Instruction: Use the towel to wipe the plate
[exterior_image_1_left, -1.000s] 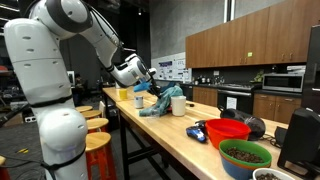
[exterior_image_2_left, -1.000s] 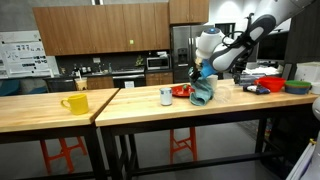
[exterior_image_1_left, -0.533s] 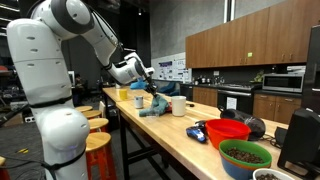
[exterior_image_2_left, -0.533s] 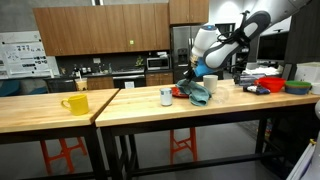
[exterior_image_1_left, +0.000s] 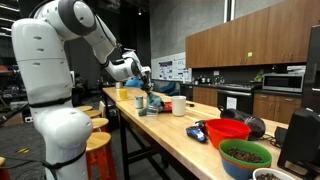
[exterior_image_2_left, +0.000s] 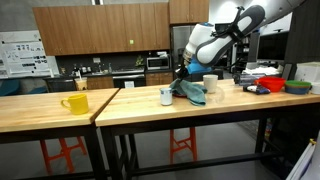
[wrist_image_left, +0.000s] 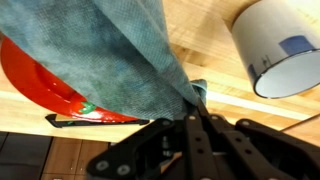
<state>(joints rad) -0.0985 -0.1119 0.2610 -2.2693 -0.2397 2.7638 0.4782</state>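
The gripper sweeps the towel (wrist_image_left: 130, 55) to the left in the wrist view next, across the partly covered red plate (wrist_image_left: 42, 84) that lies there, and releases it.
My gripper (wrist_image_left: 196, 108) is shut on a blue-grey towel (wrist_image_left: 130, 55) that hangs and drapes from its fingers. In the wrist view the towel covers part of a red plate (wrist_image_left: 40, 85) on the wooden table. In both exterior views the gripper (exterior_image_2_left: 184, 72) (exterior_image_1_left: 147, 80) holds the towel (exterior_image_2_left: 190, 92) (exterior_image_1_left: 150, 103) low over the table, with the cloth trailing on the surface. The plate is mostly hidden by the towel in the exterior views.
A white cup (wrist_image_left: 275, 50) stands beside the towel; white mugs (exterior_image_2_left: 166, 96) (exterior_image_1_left: 178, 105) and a yellow mug (exterior_image_2_left: 74, 103) stand on the table (exterior_image_2_left: 120, 112). Red and green bowls (exterior_image_1_left: 228, 132) (exterior_image_1_left: 244, 156) and a blue object (exterior_image_1_left: 198, 132) sit at one end.
The gripper has carried the towel along the table away from the bowls, lower toward the surface, dragging the cloth over the red plate.
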